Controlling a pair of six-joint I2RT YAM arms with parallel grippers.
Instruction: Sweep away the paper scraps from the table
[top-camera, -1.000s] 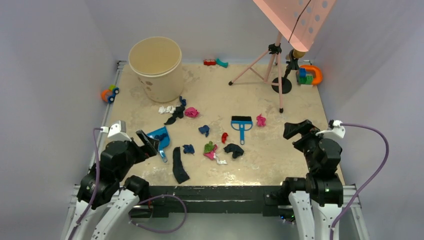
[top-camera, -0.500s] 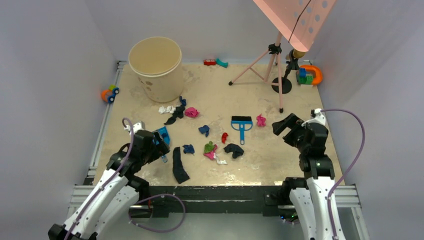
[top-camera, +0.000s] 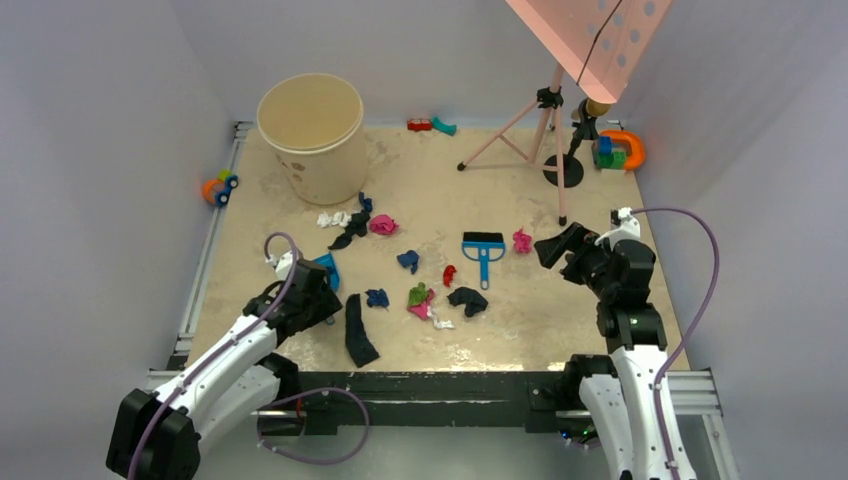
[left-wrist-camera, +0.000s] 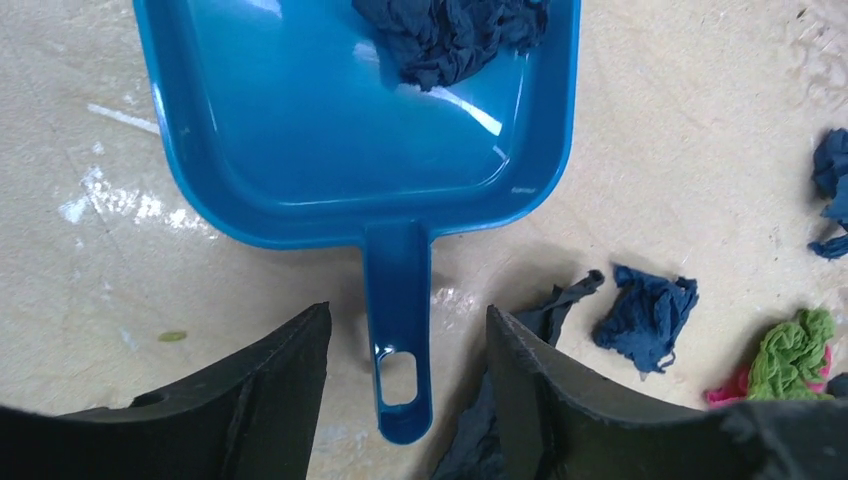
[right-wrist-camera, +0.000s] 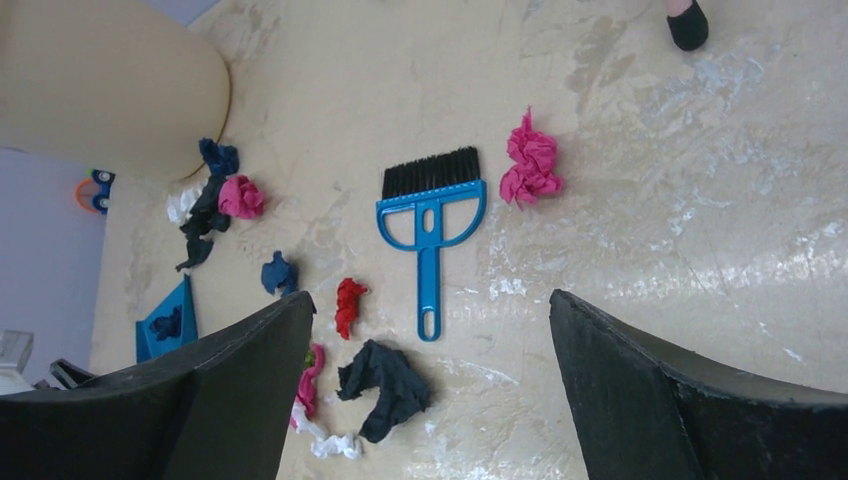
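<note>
My right gripper is raised, and the brush handle (top-camera: 484, 273) (right-wrist-camera: 429, 287) lies below it on the left in the top view. It will move to that side and down onto the handle.
Paper scraps lie across the middle of the table (top-camera: 440, 180): a pink wad (top-camera: 383, 224), another pink wad (top-camera: 521, 240), a navy wad (top-camera: 408, 261), a red scrap (top-camera: 449, 274), a black wad (top-camera: 467, 299) and a long black strip (top-camera: 358, 330). A navy wad (left-wrist-camera: 450, 30) lies in the blue dustpan (left-wrist-camera: 370, 130). My left gripper (top-camera: 320, 296) is open, its fingers astride the dustpan handle (left-wrist-camera: 400, 330), not touching it. My right gripper (top-camera: 553, 247) is open and empty, raised to the right of the blue hand brush (right-wrist-camera: 430, 200).
A beige bucket (top-camera: 312, 125) stands at the back left. A pink tripod stand (top-camera: 545, 130) and coloured toys (top-camera: 615, 150) are at the back right. A toy car (top-camera: 220, 187) sits on the left rail. A red and teal toy (top-camera: 430, 125) lies at the back edge.
My left arm has stretched forward and come down over the dustpan handle. My right arm has come down and swung left toward the brush. The scraps, brush and dustpan have not moved.
</note>
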